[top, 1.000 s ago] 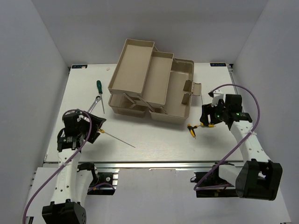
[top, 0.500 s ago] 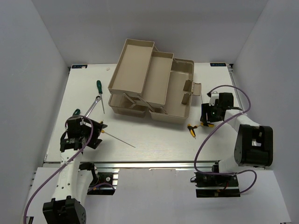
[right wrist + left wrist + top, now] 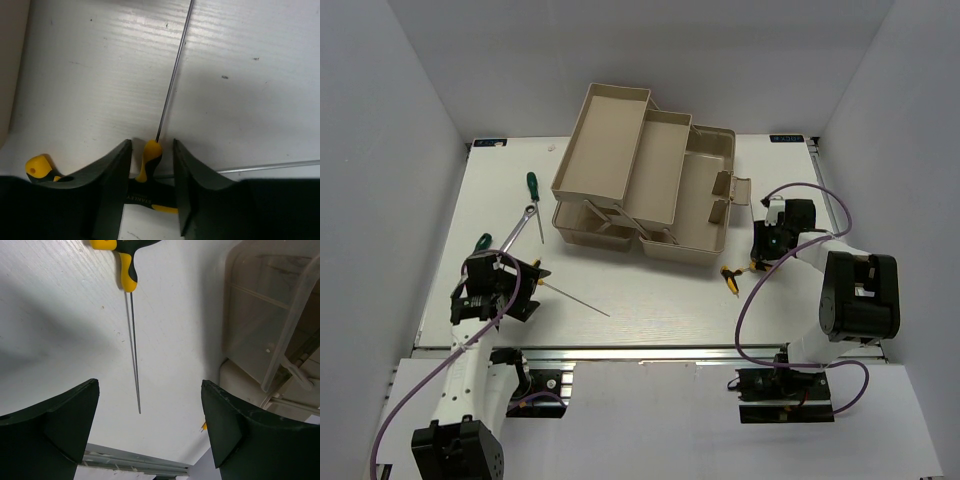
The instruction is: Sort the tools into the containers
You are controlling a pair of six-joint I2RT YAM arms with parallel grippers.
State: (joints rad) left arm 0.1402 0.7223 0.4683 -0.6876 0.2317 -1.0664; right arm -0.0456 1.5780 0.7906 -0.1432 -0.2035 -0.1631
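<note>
My left gripper will next move down and outward onto the third hex key's yellow stem point(image 3: 540, 281) point(image 3: 129, 278), because the stem is below and outward of it and its fingers face only the tip of the metal shaft.
My right gripper point(image 3: 766, 254) point(image 3: 152, 142) rests low on the table with its jaws narrowly apart astride the stem of a yellow-and-black T-handle hex key point(image 3: 150, 157), a small gap on each side. A second hex key point(image 3: 730, 279) lies just left of it, and its thin shaft point(image 3: 270, 166) crosses under my fingers. My left gripper point(image 3: 520, 288) point(image 3: 150, 385) is wide open and empty. It faces a third hex key point(image 3: 536, 281) point(image 3: 126, 270) lying on the table. A green screwdriver point(image 3: 532, 185), a silver wrench point(image 3: 527, 218) and another green handle point(image 3: 483, 241) lie at the left.
The beige fold-out toolbox point(image 3: 698, 195) stands open at the back centre, its trays point(image 3: 605, 135) fanned to the left. One of its trays point(image 3: 270, 315) shows at the right of the left wrist view. The table's near metal rail point(image 3: 640, 350) runs in front.
The right arm's elbow has folded in while its gripper stayed over the hex keys. The left gripper drew back slightly toward the near edge, uncovering the second green handle.
</note>
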